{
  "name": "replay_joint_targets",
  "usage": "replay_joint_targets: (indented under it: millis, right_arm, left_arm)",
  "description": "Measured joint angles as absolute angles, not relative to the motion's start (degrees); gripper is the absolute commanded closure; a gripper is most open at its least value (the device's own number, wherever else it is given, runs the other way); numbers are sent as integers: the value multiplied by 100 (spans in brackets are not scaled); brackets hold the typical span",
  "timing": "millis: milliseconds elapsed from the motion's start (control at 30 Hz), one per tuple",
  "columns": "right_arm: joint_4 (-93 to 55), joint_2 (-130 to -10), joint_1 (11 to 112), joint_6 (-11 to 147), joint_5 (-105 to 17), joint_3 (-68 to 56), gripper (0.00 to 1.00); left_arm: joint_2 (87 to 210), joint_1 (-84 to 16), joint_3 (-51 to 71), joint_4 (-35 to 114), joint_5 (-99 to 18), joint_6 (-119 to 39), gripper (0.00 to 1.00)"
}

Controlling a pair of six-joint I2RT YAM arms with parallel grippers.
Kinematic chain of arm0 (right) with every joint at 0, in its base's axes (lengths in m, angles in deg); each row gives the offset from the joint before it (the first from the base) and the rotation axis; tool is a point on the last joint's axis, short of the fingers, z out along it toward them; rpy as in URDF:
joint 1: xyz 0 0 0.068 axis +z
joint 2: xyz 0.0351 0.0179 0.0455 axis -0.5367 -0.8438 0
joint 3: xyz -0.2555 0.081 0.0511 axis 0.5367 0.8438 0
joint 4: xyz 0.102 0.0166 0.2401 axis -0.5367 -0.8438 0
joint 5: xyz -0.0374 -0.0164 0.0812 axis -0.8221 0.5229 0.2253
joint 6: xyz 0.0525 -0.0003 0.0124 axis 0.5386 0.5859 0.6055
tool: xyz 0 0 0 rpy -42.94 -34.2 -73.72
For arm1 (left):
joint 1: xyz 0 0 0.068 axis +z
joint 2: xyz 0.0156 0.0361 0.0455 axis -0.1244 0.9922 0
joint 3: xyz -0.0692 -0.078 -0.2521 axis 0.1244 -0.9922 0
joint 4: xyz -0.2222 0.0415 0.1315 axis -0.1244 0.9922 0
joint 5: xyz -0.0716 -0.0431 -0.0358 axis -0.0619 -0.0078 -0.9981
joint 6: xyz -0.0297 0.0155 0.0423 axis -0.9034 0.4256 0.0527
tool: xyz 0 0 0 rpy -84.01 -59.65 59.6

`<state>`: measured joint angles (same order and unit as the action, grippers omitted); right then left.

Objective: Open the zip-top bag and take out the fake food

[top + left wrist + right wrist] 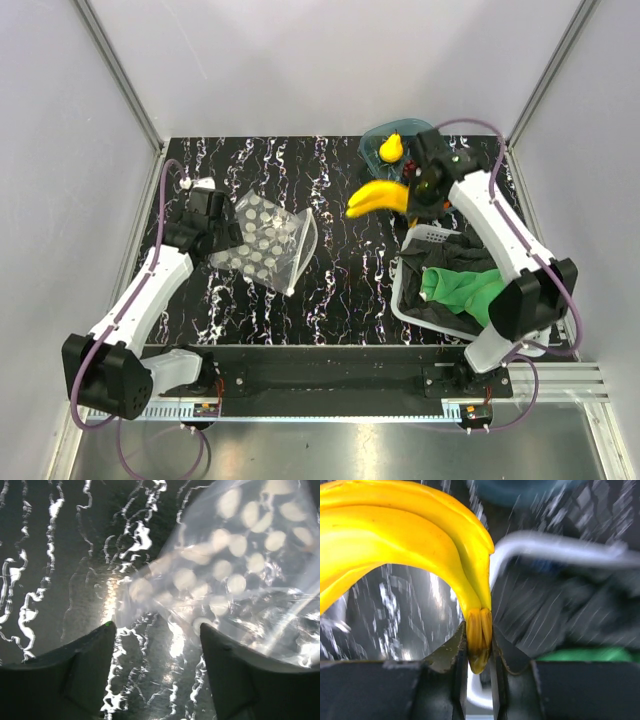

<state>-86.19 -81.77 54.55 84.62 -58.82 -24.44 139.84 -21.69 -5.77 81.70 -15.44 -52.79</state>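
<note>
The robot's right gripper will next carry the banana bunch away from the robot's base over the blue tub (402, 155) (525, 487), then lower the banana bunch inside.
The clear zip-top bag (268, 240) with pale oval dots lies flat on the black marbled table, left of centre. In the left wrist view the bag (240, 565) fills the upper right. My left gripper (222, 232) sits at the bag's left edge, open and empty (157, 640). My right gripper (418, 200) is shut on the stem of the yellow banana bunch (378, 196) and holds it above the table, between the blue tub and the white basket. In the right wrist view the banana (405, 535) stem is pinched between the fingers (480, 645).
A translucent blue tub (395, 145) at the back right holds a yellow pear-shaped fruit (391, 147) and something dark red. A white basket (440, 290) at the right holds dark cloth and a green cloth (460, 288). Grey walls enclose the table.
</note>
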Motion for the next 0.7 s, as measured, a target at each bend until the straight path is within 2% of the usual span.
replay_joint_targets:
  millis: [133, 400, 500, 533, 600, 633, 700]
  right_arm:
    - [-8385, -8929, 4956, 8368, -6155, -3362, 100]
    - [-8070, -10912, 4244, 8153, -6538, -4940, 98]
    - [-8068, -11576, 4137, 8062, -6590, -5559, 76]
    - [-8123, -11773, 4115, 8049, -6579, -5755, 57]
    - [-8197, -12123, 4082, 8022, -6500, -6186, 41]
    - [-8274, -12278, 4071, 8016, -6428, -6429, 29]
    - [-8407, -12538, 4064, 8022, -6319, -6929, 22]
  left_arm:
    - [13901, -2169, -528, 8189, -1968, -5211, 14]
    - [12792, -2320, -789, 8259, -3264, -5211, 13]
    - [12215, -2492, -957, 8279, -3762, -5268, 12]
    - [12021, -2565, -998, 8277, -3908, -5299, 12]
    - [11686, -2702, -1040, 8274, -4158, -5366, 11]
    - [11562, -2761, -1051, 8270, -4254, -5388, 10]
    - [11370, -2829, -1073, 8264, -4405, -5423, 10]
